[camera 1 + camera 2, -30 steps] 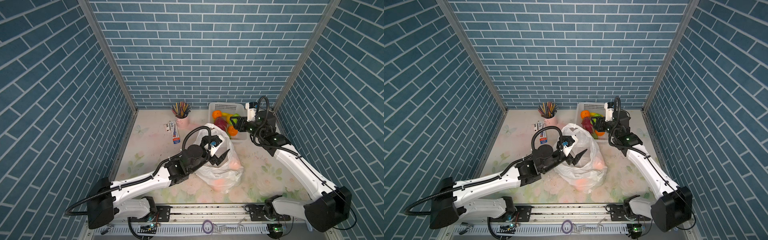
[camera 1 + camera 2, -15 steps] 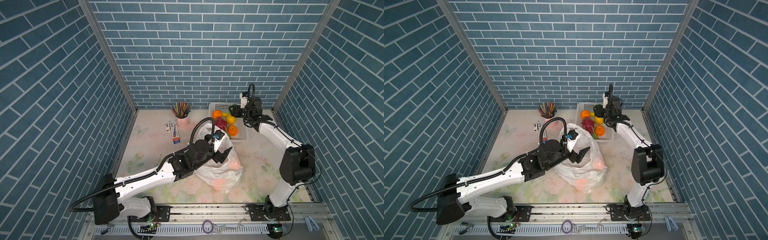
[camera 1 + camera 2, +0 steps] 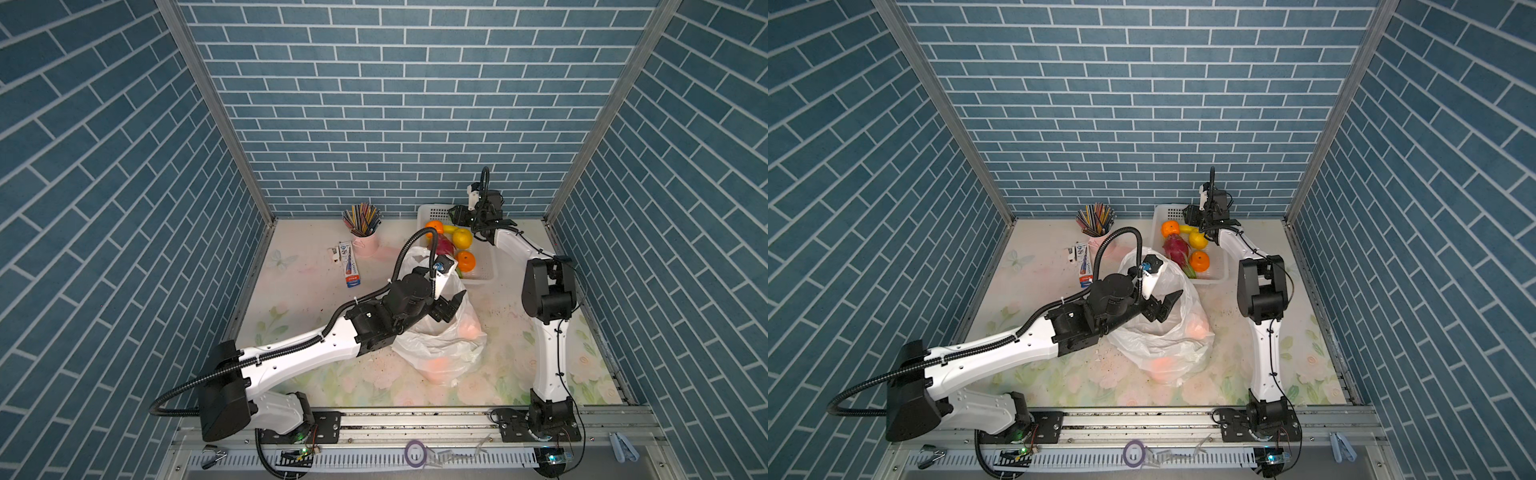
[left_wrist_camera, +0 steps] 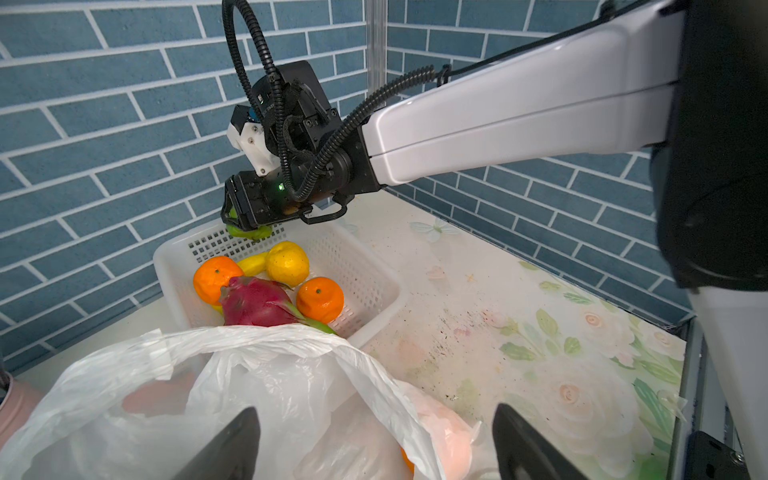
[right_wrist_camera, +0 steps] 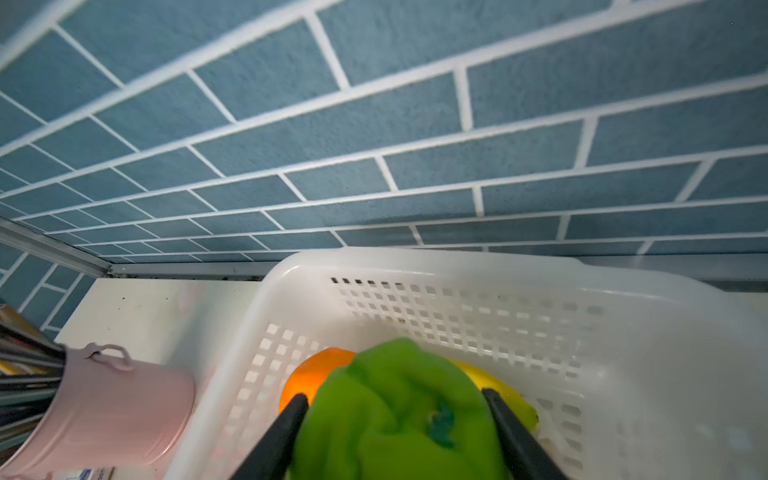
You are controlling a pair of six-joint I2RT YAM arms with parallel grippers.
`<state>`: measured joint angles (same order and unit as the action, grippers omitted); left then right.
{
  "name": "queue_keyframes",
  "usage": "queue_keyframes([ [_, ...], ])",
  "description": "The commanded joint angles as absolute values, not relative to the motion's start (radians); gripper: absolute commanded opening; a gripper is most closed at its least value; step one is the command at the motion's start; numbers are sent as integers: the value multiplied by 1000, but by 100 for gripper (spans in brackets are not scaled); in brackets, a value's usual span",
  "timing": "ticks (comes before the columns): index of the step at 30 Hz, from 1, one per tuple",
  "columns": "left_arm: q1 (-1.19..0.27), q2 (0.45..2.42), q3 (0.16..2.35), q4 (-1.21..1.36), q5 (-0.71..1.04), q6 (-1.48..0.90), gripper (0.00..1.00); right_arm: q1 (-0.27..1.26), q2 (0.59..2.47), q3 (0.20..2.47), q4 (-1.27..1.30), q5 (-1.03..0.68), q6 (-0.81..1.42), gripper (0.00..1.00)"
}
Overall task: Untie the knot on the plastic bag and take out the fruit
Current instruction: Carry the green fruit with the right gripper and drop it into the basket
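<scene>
I will next lower my right gripper toward the yellow banana (image 5: 500, 392) at the basket's far end and let go of the bumpy green fruit (image 5: 395, 411), because it is still hanging above there.
The white plastic bag (image 3: 440, 353) (image 3: 1163, 345) (image 4: 270, 374) slumps mid-table with its mouth open; the knot does not show. Orange fruit (image 3: 469, 328) glows through its film. My left gripper (image 3: 451, 305) (image 3: 1167, 307) (image 4: 374, 415) hovers open over the mouth, holding nothing. My right gripper (image 3: 455, 214) (image 3: 1190, 214) (image 5: 394, 398) is shut on a bumpy green fruit (image 5: 395, 411) (image 4: 249, 232) above the far end of the basket (image 3: 484, 270) (image 4: 374, 270) (image 5: 457, 266). Two oranges (image 4: 214, 278), a lemon (image 4: 287, 262) and a dragon fruit (image 4: 257, 301) lie in it.
A yellow banana (image 5: 507, 395) lies in the basket under the green fruit. A pink cup of pencils (image 3: 365, 243) and a toothpaste box (image 3: 348, 266) sit at the back left. The brick back wall stands just behind the right gripper.
My right arm has stretched out and carried the green fruit towards the back wall, over the basket's far end. My left gripper has shifted slightly farther over the bag, still open.
</scene>
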<state>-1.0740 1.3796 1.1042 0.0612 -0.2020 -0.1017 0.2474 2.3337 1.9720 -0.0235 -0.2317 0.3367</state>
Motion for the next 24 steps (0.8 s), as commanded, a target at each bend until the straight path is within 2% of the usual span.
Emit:
queue_keyframes([
  [1, -1078, 1404, 1145, 19, -228, -119, 88, 242, 2434, 2104, -42, -253, 359, 42],
  [5, -1078, 1424, 1157, 9, -235, -114, 88, 242, 2532, 2212, -74, -272, 373, 42],
  [13, -1078, 1456, 1184, 0, -241, -110, 88, 244, 2590, 2227, -55, -327, 393, 44],
  [14, -1078, 1461, 1186, 0, -239, -111, 88, 244, 2591, 2228, -62, -326, 393, 45],
  [18, -1077, 1473, 1184, 13, -230, -112, 88, 244, 2563, 2225, -109, -301, 371, 66],
  [24, -1078, 1463, 1173, 22, -221, -123, 88, 244, 2478, 2213, -176, -283, 305, 80],
])
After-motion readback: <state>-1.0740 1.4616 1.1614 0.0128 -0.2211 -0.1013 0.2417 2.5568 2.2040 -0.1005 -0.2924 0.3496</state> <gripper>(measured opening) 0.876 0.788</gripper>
